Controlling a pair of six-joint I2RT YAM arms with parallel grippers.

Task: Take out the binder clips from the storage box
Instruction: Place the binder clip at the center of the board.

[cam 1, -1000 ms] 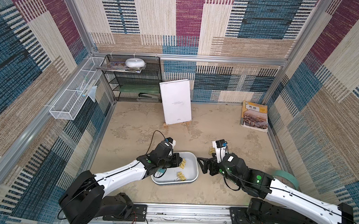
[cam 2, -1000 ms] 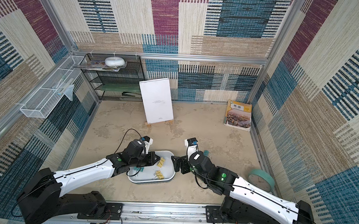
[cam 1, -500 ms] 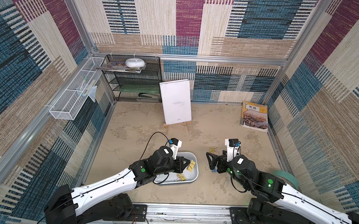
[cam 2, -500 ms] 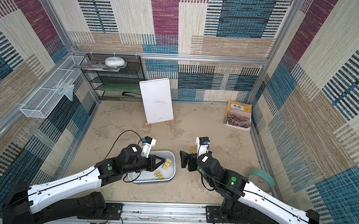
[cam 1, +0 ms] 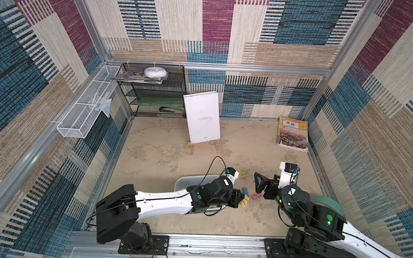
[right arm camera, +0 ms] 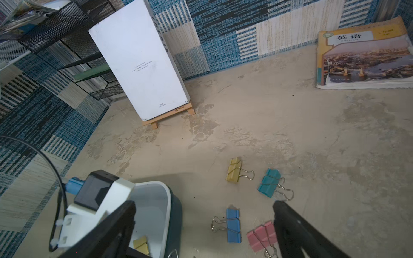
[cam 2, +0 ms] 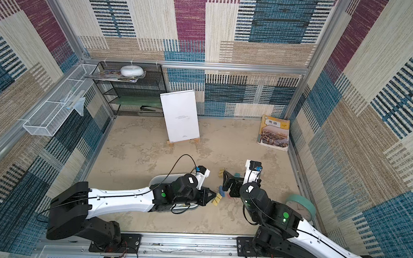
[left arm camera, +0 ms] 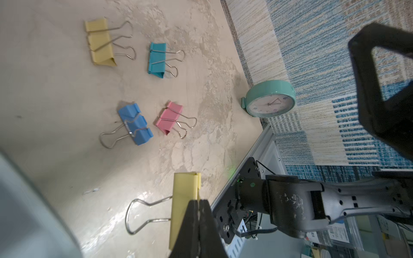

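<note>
The tabletop on the near side of the pink clip is bare. My left gripper needs to move away from the storage box [cam 1: 185, 181] and down to release the yellow clip there.
My left gripper [left arm camera: 198, 202] is shut on a yellow binder clip [left arm camera: 184, 201], held low over the table just right of the storage box [cam 1: 185, 181]; in a top view the gripper [cam 2: 213, 195] shows past the box rim [cam 2: 159, 179]. On the table lie a yellow clip [right arm camera: 233, 170], a teal clip [right arm camera: 268, 183], a blue clip [right arm camera: 233, 225] and a pink clip [right arm camera: 261, 236]. Another yellow clip [right arm camera: 140, 244] lies inside the box [right arm camera: 169, 201]. My right gripper [right arm camera: 203, 203] stands open above the blue and pink clips, holding nothing.
A teal clock [cam 1: 328, 203] stands at the right wall near my right arm. A textbook [cam 1: 293, 137] lies at the back right. A white board on a wooden easel [cam 1: 202, 119], a black mesh rack [cam 1: 153, 92] and a white wire basket [cam 1: 86, 112] stand behind.
My left gripper has come out of the box and moved right with the yellow clip. My right gripper has drawn back to the right, away from the box, still open.
</note>
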